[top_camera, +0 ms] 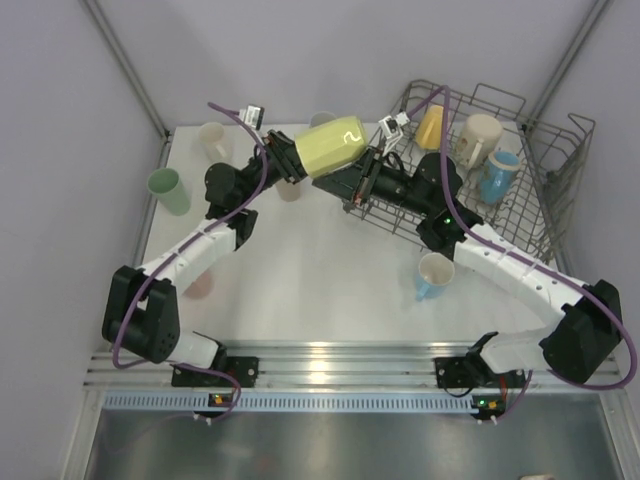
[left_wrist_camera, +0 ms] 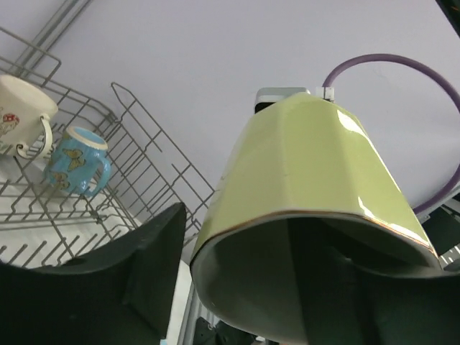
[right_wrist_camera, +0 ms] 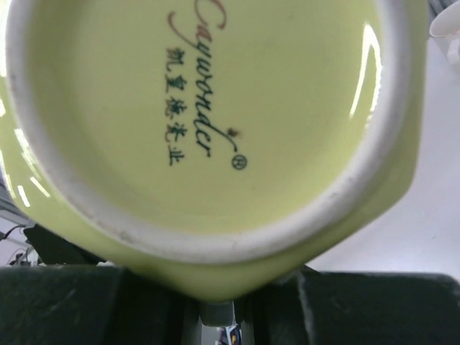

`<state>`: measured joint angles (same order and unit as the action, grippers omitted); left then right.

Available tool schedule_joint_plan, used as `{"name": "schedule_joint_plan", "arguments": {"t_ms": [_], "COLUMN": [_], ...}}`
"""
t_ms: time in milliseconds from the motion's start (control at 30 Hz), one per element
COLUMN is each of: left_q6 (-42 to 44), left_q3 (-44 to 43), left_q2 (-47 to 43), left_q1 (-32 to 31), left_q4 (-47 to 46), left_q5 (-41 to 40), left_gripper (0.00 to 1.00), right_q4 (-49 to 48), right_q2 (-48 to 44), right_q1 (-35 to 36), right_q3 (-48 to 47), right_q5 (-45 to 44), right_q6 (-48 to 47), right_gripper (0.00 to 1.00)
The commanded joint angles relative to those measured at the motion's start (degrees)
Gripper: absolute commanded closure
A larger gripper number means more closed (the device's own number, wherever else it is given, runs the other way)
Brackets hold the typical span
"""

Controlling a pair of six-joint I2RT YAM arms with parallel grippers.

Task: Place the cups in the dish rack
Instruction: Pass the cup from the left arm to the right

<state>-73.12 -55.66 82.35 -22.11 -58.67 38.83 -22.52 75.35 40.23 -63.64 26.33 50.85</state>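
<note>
My right gripper turns downward and lowers onto the wires beside the yellow cup [top_camera: 430, 125] next, then releases it, since the lime cup [top_camera: 333, 145] is still outside the rack.
My left gripper [top_camera: 292, 165] is opening at the rim of a lime cup [top_camera: 333, 145] that is tilted in the air by the near left corner of the dish rack [top_camera: 545, 190]. In the left wrist view one finger [left_wrist_camera: 144, 273] is outside the lime cup [left_wrist_camera: 309, 165] and the other reaches into its mouth. My right gripper [top_camera: 372, 165] is at the cup's base. In the right wrist view that base [right_wrist_camera: 201, 108] fills the frame and the fingers [right_wrist_camera: 374, 309] are shut on the cup's handle beneath its lower edge. A yellow cup [top_camera: 430, 125], a cream mug [top_camera: 478, 138] and a blue mug [top_camera: 498, 175] are in the rack.
On the table stand a mint cup [top_camera: 170, 190], a cream cup [top_camera: 213, 140], a light blue cup [top_camera: 433, 275] beside the right arm, a pink cup [top_camera: 200, 285] under the left arm and a beige cup [top_camera: 290, 190]. Metal frame posts rise at the far corners.
</note>
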Motion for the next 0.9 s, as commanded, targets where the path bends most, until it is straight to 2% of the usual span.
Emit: {"name": "schedule_joint_plan", "arguments": {"t_ms": [0,33,133,167,300,600,733,867], "left_q6": [4.3,6.1,13.9,15.7,23.1,31.4,34.0,36.4], "left_q3": [0.7,0.7,0.1,-0.4,-1.8,-5.7,-5.6,-5.6], "left_q2": [-1.9,-2.9,-6.7,-7.5,-11.2,-13.3,-14.8,-17.6], "left_q1": [-0.8,-0.8,-0.8,-0.8,-0.7,-0.6,-0.2,-0.2], "left_q4": [-1.9,3.6,12.4,17.9,28.8,50.4,54.4,56.1], "left_q5": [2.7,2.2,-1.2,-3.6,-9.5,-23.6,-28.2,-29.6], "left_gripper": [0.33,0.22,0.13,0.03,0.02,0.02,0.02,0.02], "right_q4": [-2.5,-0.2,5.6,7.2,12.7,27.3,29.5,35.4], "right_q2": [-3.5,-4.2,-5.1,-5.3,-6.4,-7.2,-6.1,-2.2], "right_q1": [-0.5,-0.4,-0.6,-0.7,-1.0,-3.8,-7.0,-10.3], "right_q3": [-3.4,-3.6,-5.1,-5.4,-7.5,-12.3,-12.7,-16.6], "right_q5": [-2.7,-3.3,-7.8,-8.7,-13.0,-23.9,-26.2,-35.4], "right_q6": [-4.0,-5.3,-8.6,-9.3,-12.8,-18.5,-20.1,-24.9], "right_gripper": [1.0,1.0,1.0,1.0,1.0,1.0,1.0,1.0]}}
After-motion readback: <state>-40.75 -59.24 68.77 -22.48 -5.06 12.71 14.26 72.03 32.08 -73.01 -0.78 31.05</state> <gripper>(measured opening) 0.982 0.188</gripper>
